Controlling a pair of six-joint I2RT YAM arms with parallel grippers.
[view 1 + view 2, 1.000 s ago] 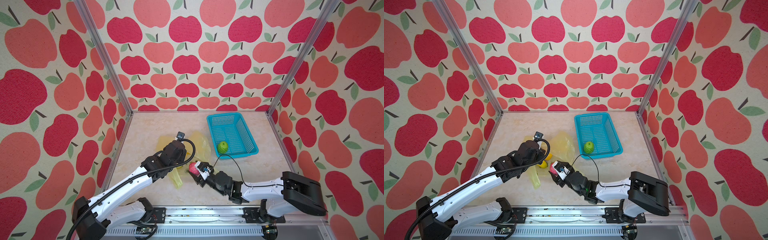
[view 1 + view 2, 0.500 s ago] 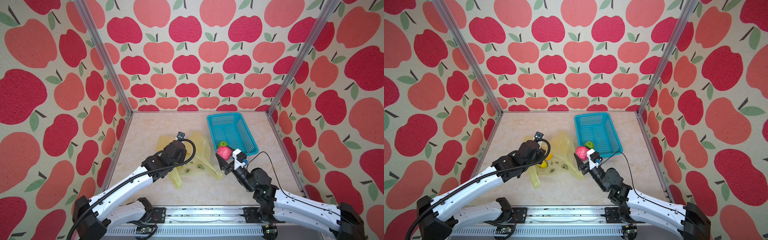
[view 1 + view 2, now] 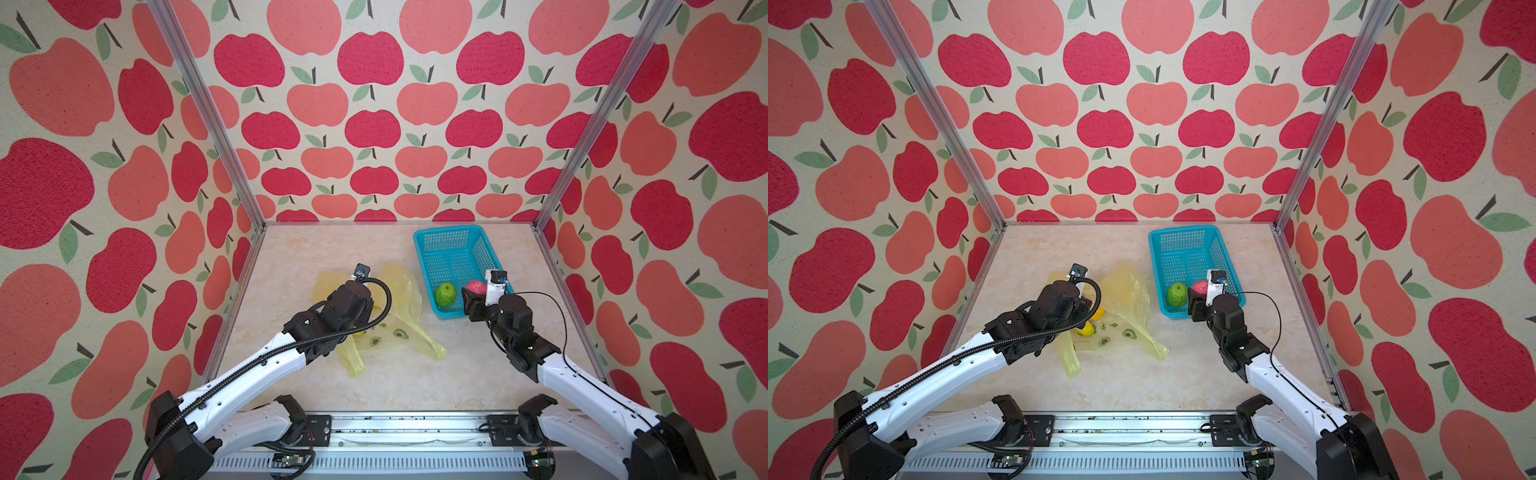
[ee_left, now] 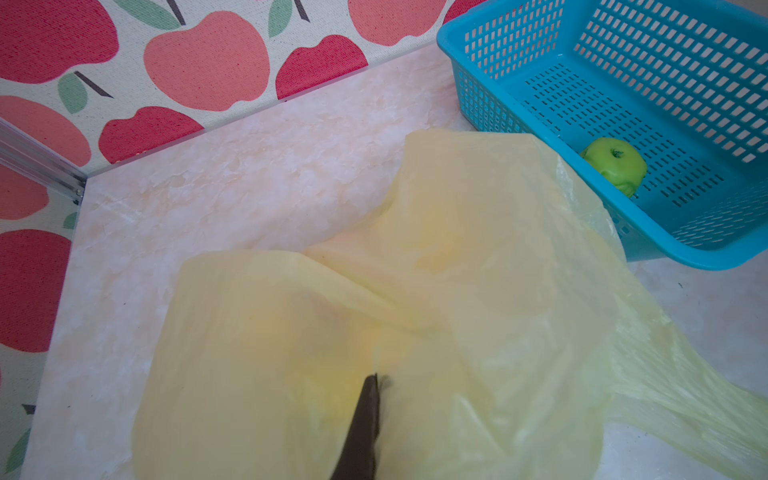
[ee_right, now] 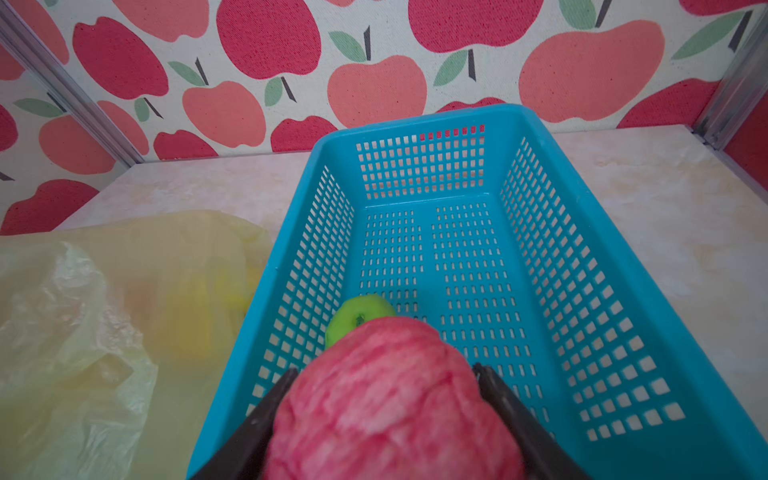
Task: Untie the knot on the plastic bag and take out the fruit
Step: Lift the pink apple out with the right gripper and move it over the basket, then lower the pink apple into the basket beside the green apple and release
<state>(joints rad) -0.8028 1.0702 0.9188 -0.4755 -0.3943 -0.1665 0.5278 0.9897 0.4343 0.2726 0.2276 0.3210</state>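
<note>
Next, the right gripper tips downward and lowers to the basket's open bottom beside the green fruit (image 5: pixel 432 310) and releases the bumpy pink fruit (image 5: pixel 390 407), since that bottom lies below it.
The plastic bag (image 3: pixel 399 332) (image 3: pixel 1125 299) lies crumpled at mid-table, pale yellow with avocado prints, its handles spread loose; the knot is not in view. My left gripper (image 4: pixel 376 380) is shut, pinching the bag's film (image 4: pixel 457 311); in both top views the left wrist hides it. Yellow fruit (image 3: pixel 1087 329) shows through the bag. My right gripper (image 5: pixel 386 395) (image 3: pixel 473 293) is shut on a bumpy pink fruit (image 5: pixel 390 407) (image 3: pixel 1200 286), held above the near end of the basket. A green fruit (image 3: pixel 445 294) (image 4: pixel 615 164) lies inside the basket.
The teal perforated basket (image 3: pixel 449 230) (image 5: pixel 415 118) stands at the back right, its near left corner just clear of the bag. Apple-print walls with metal corner posts (image 3: pixel 540 224) close in three sides. Bare marble floor (image 3: pixel 332 249) lies behind the bag.
My right gripper has carried the pink fruit from the bag's mouth to the right, over the basket's near end. The left arm and the bag have stayed put.
</note>
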